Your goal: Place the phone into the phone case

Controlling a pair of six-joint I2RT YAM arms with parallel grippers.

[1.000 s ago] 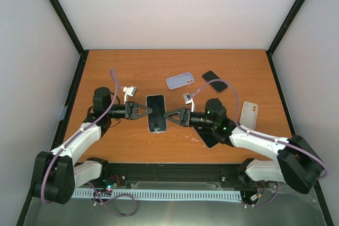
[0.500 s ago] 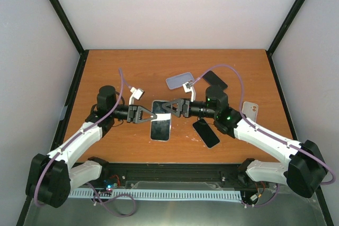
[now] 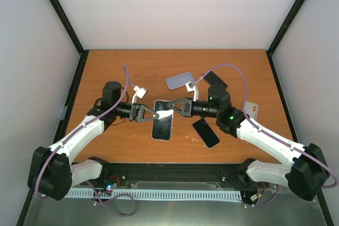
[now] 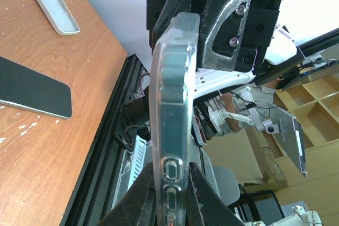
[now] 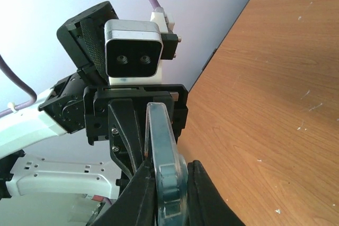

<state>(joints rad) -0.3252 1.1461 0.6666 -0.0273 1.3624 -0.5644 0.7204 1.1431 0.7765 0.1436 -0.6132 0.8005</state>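
Note:
My left gripper lowers the phone to the left in the top view onto empty table point(image 3: 139, 136) next, since the phone sits inside the clear case.
A dark-screened phone point(image 3: 163, 124) with a clear phone case point(image 4: 172, 104) round its edge hangs tilted above the table's middle, held from both sides. My left gripper point(image 3: 155, 114) is shut on its left long edge; in the left wrist view the fingers point(image 4: 143, 194) pinch the case by its side buttons. My right gripper point(image 3: 171, 108) is shut on the opposite edge, and its fingers point(image 5: 204, 194) press both faces of the case point(image 5: 161, 146). Each wrist view shows the other gripper at the far end of the case.
On the orange table point(image 3: 116, 72) lie a lilac case point(image 3: 180, 80), a black phone point(image 3: 214, 79) behind the right arm, another black phone point(image 3: 206, 133) near the front, and a pale case point(image 3: 250, 110) partly under the right arm. A black rail runs along the front edge.
The right gripper has stayed on the cased phone's right edge. The phone, already held up off the table, has tilted between both grippers.

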